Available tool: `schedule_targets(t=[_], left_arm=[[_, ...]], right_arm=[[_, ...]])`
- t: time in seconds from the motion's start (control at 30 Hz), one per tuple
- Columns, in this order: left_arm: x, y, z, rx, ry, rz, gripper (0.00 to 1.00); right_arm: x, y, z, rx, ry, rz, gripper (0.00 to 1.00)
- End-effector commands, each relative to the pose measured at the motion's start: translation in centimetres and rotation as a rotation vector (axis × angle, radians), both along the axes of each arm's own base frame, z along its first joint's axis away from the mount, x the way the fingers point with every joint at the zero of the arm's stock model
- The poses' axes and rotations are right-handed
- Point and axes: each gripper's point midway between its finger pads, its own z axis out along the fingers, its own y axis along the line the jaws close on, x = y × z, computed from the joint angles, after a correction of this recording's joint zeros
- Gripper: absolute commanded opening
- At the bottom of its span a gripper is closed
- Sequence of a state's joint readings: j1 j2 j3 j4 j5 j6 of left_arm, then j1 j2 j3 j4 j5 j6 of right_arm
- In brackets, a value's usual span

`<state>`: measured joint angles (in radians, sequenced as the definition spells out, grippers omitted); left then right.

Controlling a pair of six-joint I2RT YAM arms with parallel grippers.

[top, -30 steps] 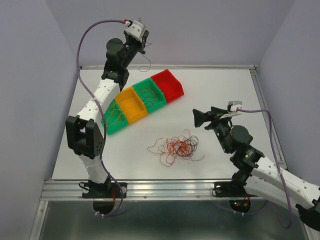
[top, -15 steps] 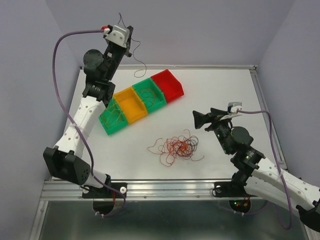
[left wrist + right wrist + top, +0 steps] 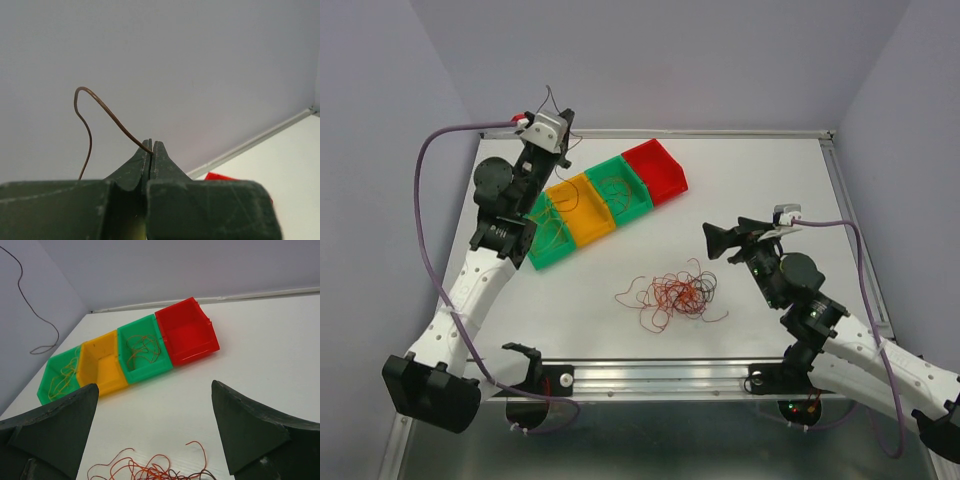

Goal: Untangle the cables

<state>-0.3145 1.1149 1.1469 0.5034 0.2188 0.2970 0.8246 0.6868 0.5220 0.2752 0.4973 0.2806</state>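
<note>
The yellow bin is empty of wires, so my left gripper should tilt downward next, lower over that bin's middle [image 3: 585,213] and release the dark brown cable.
A fist-sized tangle of red, orange and dark cables [image 3: 675,293] lies on the white table in front of the bins; its far edge shows in the right wrist view [image 3: 150,471]. My left gripper [image 3: 563,120] is raised above the far left of the bin row. It is shut [image 3: 151,147] on a single dark brown cable [image 3: 107,112], which curls up out of the fingertips. That strand hangs at the left in the right wrist view [image 3: 30,305]. My right gripper [image 3: 712,240] is open and empty [image 3: 155,430], just right of the tangle and facing the bins.
A diagonal row of bins stands at the back left: a green bin [image 3: 548,238] with yellowish wires, a yellow bin [image 3: 582,210], a green bin [image 3: 620,187] with brown wires, and a red bin [image 3: 657,170]. Walls close in the table on three sides.
My left arm has swung left and toward me with the dark strand, from high over the bins' back to above the row's left end. The right arm and the tangle have not moved.
</note>
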Motion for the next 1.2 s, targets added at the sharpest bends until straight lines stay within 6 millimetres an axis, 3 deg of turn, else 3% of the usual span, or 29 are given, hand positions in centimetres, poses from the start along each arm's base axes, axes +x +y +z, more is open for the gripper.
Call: schedule_targets(t=[0.0,0.23,0.53,0.63,0.73,0.97,1.17], left_arm=[[-0.8,0.5,-1.6,0.005,-0.016,0.019,0.00],[0.2,0.3,-6.5,0.020,0.056,0.009,0.00],[3.2,1.5,-10.4,0.040,0.109,0.070,0.00],[3.9,2.5,-11.0,0.034,0.125,0.093,0.00],[4.1,2.6,-12.9,0.063,0.157,0.075,0.00],[4.8,1.0,-19.2,0.153,0.305,-0.009,0.00],[8.4,1.2,-26.7,0.233,0.633,0.035,0.00]], right_arm=[[-0.3,0.1,-0.3,0.019,-0.006,0.019,0.99],[-0.5,0.5,-0.3,0.019,-0.005,0.042,0.99],[-0.5,0.8,-0.8,0.011,0.004,0.053,0.99],[-0.5,0.9,-1.0,0.007,0.008,0.056,0.99],[-0.4,0.9,-1.2,0.005,0.012,0.053,0.99],[-0.3,1.0,-1.4,-0.003,0.018,0.053,0.99],[-0.2,0.9,-1.8,-0.005,0.025,0.046,0.99]])
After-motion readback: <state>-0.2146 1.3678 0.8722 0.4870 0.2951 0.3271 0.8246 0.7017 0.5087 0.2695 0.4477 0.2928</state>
